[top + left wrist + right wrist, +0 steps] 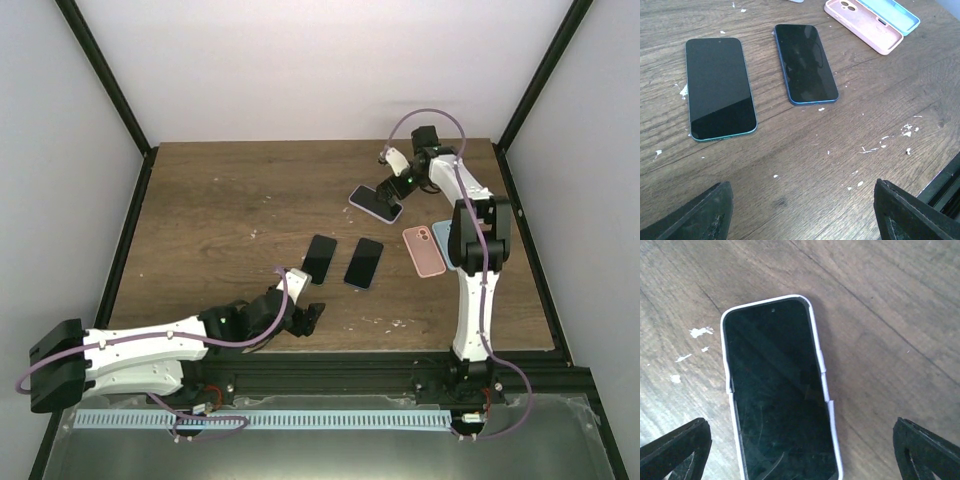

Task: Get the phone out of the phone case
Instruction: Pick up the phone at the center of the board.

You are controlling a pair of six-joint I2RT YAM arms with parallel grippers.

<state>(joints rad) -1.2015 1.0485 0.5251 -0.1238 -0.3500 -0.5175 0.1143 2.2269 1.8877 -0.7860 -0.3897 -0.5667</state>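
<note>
My right gripper needs to move down and slightly left in the top view next, around the long sides of the lilac case, since its open fingers are already on either side of them.
A black phone in a pale lilac case [375, 202] lies screen up at the back right of the table; it fills the right wrist view [777, 395]. My right gripper [392, 190] hovers just above its near end, jaws wide open on either side, holding nothing. My left gripper [308, 318] is open and empty near the front of the table, well above bare wood [805, 210]. Two bare phones lie ahead of it: one with a teal edge [720, 87] [319, 258] and one with a blue edge [805, 62] [364, 262].
An empty pink case [424, 250] [862, 25] lies at the right, with an empty light blue case [443, 236] [895, 14] beside it. Black frame rails run along the table's sides and front edge [400, 365]. White flecks dot the wood.
</note>
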